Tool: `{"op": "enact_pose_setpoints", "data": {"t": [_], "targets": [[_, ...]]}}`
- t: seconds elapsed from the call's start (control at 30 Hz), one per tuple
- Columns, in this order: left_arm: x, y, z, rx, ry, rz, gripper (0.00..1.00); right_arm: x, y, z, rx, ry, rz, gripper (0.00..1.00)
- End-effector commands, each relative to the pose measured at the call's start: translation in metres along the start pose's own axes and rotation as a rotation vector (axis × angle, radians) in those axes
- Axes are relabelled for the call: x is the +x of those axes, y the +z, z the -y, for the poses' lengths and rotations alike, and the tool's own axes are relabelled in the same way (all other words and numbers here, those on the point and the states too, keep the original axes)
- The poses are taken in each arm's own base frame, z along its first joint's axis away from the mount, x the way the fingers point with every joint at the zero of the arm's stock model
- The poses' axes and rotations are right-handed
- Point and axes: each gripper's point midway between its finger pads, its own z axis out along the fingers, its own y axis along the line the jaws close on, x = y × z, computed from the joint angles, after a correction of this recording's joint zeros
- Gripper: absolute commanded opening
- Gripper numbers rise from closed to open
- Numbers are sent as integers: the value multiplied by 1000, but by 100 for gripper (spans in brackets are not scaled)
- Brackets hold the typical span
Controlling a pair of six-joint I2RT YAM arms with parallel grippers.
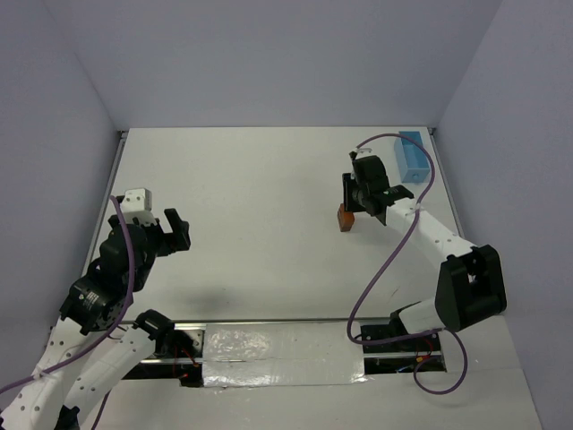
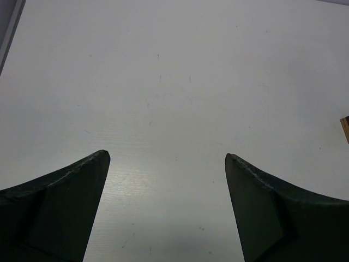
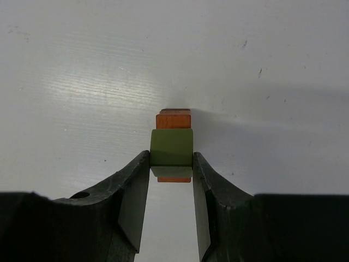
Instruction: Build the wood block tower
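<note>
My right gripper should next lower the green block [image 3: 171, 146] onto the tower's reddish-orange top below and let go, as their sides already line up.
The tower [image 1: 345, 218] stands right of centre on the table, showing orange-red and brown in the top view. In the right wrist view an olive green block [image 3: 171, 146] is held just above reddish-orange blocks [image 3: 173, 119]. My right gripper [image 3: 171, 157] is shut on the green block, one finger touching each side; in the top view the gripper [image 1: 361, 202] is right over the tower. My left gripper [image 1: 175, 229] is open and empty over bare table at the left, its jaws wide apart [image 2: 166, 157]. A sliver of a tan wood piece [image 2: 346, 129] shows at that view's right edge.
A light blue rectangular box [image 1: 412, 154] lies at the back right corner. Grey walls enclose the white table [image 1: 260, 179] on three sides. A strip of shiny tape [image 1: 269, 345] runs between the arm bases at the near edge.
</note>
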Motion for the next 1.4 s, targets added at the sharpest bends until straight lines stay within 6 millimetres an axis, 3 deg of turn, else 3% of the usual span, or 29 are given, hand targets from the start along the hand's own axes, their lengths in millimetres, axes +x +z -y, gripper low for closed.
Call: {"op": "enact_pose_setpoints", "data": {"t": [0.0, 1.03, 1.37], "targets": [[-10, 2, 4, 13, -3, 35, 99, -2, 4, -1, -6, 9, 3, 35], [-9, 2, 4, 15, -1, 35, 99, 7, 14, 0, 5, -16, -45, 42], [-10, 1, 4, 16, -3, 38, 99, 8, 13, -3, -8, -17, -45, 52]]}}
